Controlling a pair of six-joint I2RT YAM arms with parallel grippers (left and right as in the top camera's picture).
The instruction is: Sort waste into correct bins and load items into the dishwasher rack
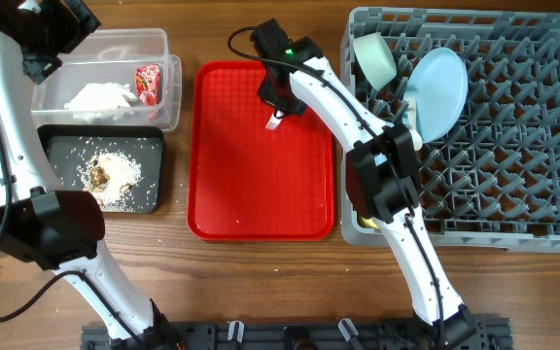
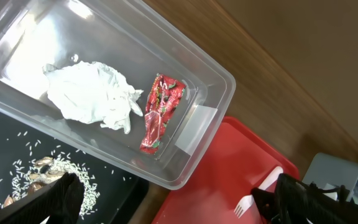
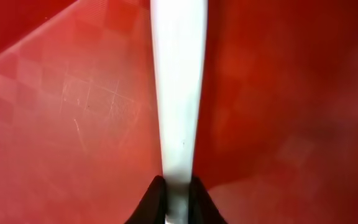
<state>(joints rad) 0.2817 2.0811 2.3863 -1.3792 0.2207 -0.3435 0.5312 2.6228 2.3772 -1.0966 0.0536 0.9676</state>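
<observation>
My right gripper will lift across and then lower to release the fork (image 1: 273, 122) on the rack's near wires, because they are to its right in the overhead view.
My right gripper (image 1: 278, 97) is shut on the handle of the white plastic fork (image 1: 273, 122) over the far part of the red tray (image 1: 261, 194). The right wrist view shows the fingers (image 3: 178, 193) pinching the fork's handle (image 3: 176, 93). My left gripper (image 1: 42, 58) is open and empty above the clear tub (image 1: 168, 107). The tub holds the white napkin (image 2: 92, 93) and the red wrapper (image 2: 160, 112). The black tray (image 1: 154, 194) holds rice and brown scraps (image 1: 105, 170). The grey rack (image 1: 494, 175) holds the blue plate (image 1: 437, 92) and one bowl (image 1: 372, 58). Cup and spoon are not visible.
The tub and the black tray sit one behind the other left of the red tray, and the rack is close on its right. The right arm's links (image 1: 387, 175) cross the rack's left edge. Bare wooden table (image 1: 261, 282) lies in front.
</observation>
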